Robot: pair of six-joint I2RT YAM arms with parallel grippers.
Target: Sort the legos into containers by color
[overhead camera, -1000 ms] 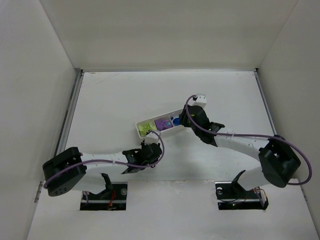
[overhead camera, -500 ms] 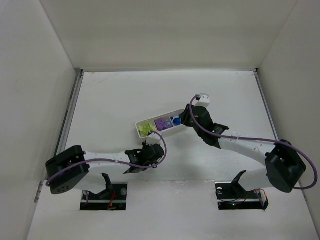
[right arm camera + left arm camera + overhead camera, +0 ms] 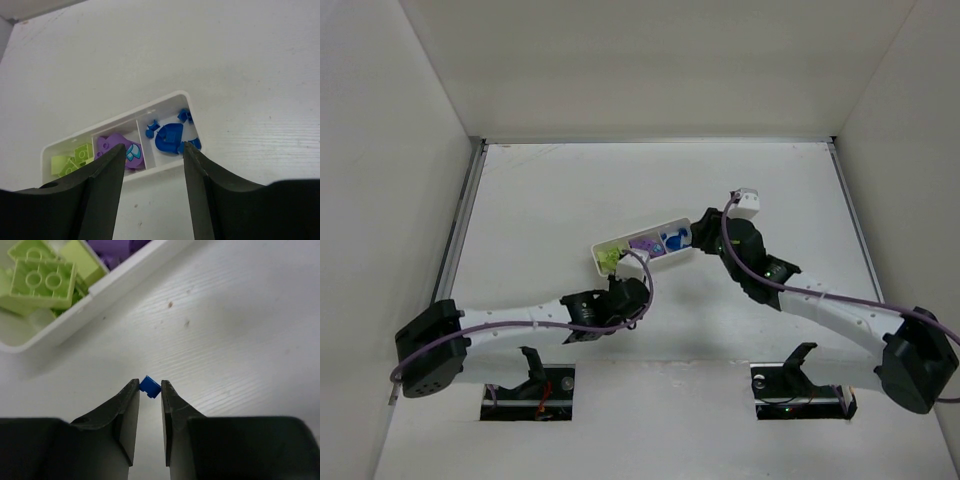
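Note:
Next, my left gripper lifts the tiny blue brick [image 3: 149, 386] and carries it outward past the purple pieces [image 3: 117, 147], over the tray section with the other blue bits.
My left gripper [image 3: 149, 386] is shut on a tiny blue brick [image 3: 149, 386], pinched at its fingertips just above the table, a little short of the tray's near wall. In the top view the left gripper [image 3: 625, 285] is below the tray's left end. The long white tray [image 3: 115, 120] holds yellow-green bricks [image 3: 75, 157] in the left compartment, purple pieces [image 3: 117, 147] in the middle one, and a blue fan-shaped piece [image 3: 170, 138] with small blue bits in the right one. My right gripper [image 3: 154, 147] is open and empty, raised near the tray's right end [image 3: 700, 235].
The white table is walled on the left, back and right. The tray [image 3: 620, 243] lies slanted near the middle. The left wrist view shows its corner [image 3: 100, 287] with yellow-green bricks [image 3: 40, 282].
My right gripper has risen, staying near the tray's right end. My left arm has stretched out, carrying its gripper slightly up toward the tray.

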